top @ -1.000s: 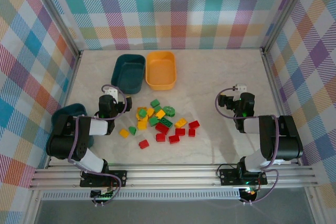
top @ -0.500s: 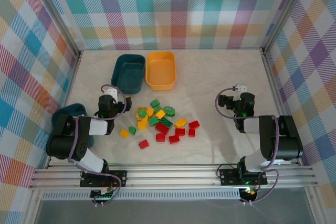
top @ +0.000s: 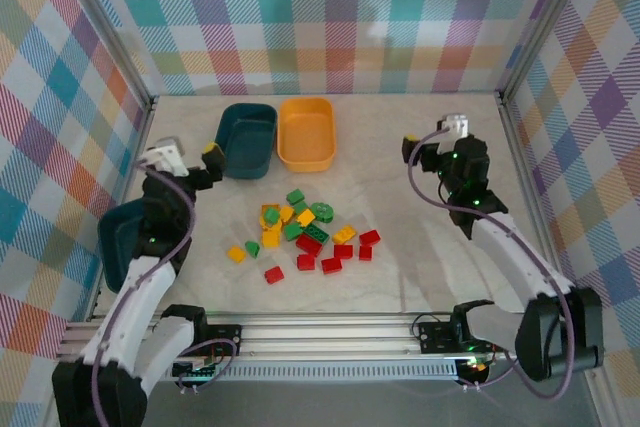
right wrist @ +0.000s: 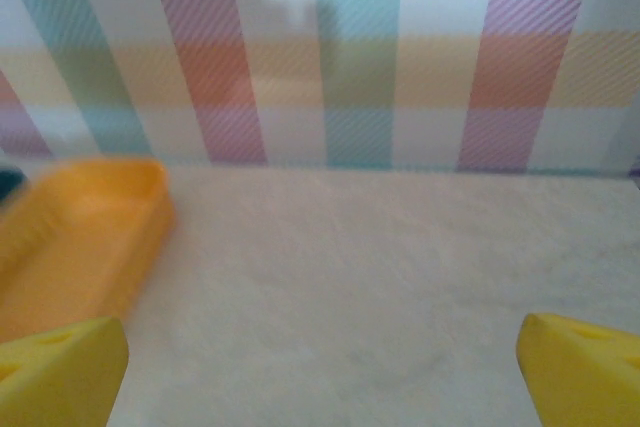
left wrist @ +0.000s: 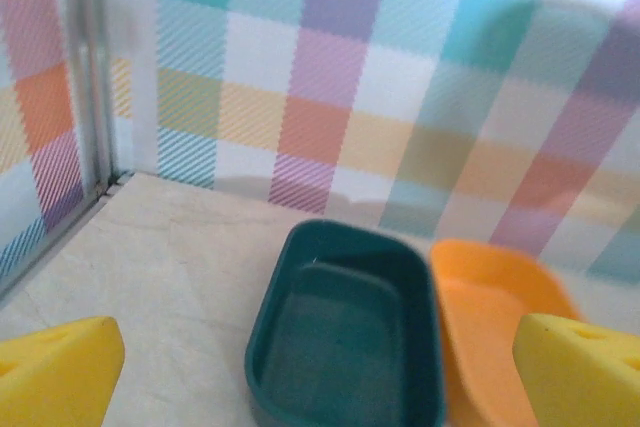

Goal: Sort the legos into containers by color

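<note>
The left gripper will draw back next and tilt down onto the second teal bin's rim facing the legos, because that bin stands apart from the other containers.
The legos (top: 303, 234), small red, yellow and green bricks, lie in a loose pile mid-table. At the back stand two containers side by side, a dark teal bin (top: 246, 139) (left wrist: 345, 327) and an orange-yellow bin (top: 306, 133) (left wrist: 490, 317) (right wrist: 75, 237). A second teal bin (top: 122, 237) sits at the left edge, partly hidden by my left arm. My left gripper (top: 205, 160) (left wrist: 320, 377) hangs open just left of the back teal bin, nothing between its yellow fingertips (left wrist: 55, 372). My right gripper (top: 418, 152) (right wrist: 320, 377) is open over bare table, right of the orange bin.
Plaid walls (top: 340, 17) close in the back and both sides, with metal rails along their feet. The marble tabletop (top: 430, 247) to the right of the pile is bare. Both arm bases sit on the front rail (top: 330, 332).
Both arms have unfolded from their tucked pose. The left gripper rose and swung back-left beside the teal bin; the right gripper lifted and moved toward the back. Both stayed open.
</note>
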Tool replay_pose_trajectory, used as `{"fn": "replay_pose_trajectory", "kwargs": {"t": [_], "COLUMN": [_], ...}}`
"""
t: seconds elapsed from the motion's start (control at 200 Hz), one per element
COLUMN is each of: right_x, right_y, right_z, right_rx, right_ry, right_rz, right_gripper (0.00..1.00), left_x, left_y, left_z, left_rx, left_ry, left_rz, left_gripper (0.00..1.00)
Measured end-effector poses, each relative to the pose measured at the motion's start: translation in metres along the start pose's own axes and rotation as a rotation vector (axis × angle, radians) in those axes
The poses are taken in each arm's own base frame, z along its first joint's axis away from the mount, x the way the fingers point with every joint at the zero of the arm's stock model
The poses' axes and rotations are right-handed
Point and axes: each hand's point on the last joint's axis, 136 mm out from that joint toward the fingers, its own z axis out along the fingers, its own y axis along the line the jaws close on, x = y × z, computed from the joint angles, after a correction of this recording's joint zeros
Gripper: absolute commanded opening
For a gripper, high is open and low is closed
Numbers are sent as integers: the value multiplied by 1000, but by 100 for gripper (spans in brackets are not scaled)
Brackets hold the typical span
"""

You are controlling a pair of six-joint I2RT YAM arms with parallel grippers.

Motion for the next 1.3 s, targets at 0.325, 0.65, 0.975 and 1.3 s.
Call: {"fn": "replay_pose_trajectory", "kwargs": {"t": [0.325,0.65,0.975,1.3], "right_x": [93,144,165,154], "right_y": [-9,16,35,33], "right_z": [2,0,0,-2], "right_rx": [39,-9,-34,-26], "right_ry": [300,509,578,543], "right_rz": [362,442,432,435], "right_gripper": [79,80,80,78], "left_x": [55,102,173,208], "left_y": [86,131,175,173], "left_z": [-56,-42,-30,-16], "left_rx": [-492,-866,-967,-909], "left_ry": [120,434,736,858], "left_rz": [-470,-251,-248,-265], "left_gripper": [100,94,80,55]}}
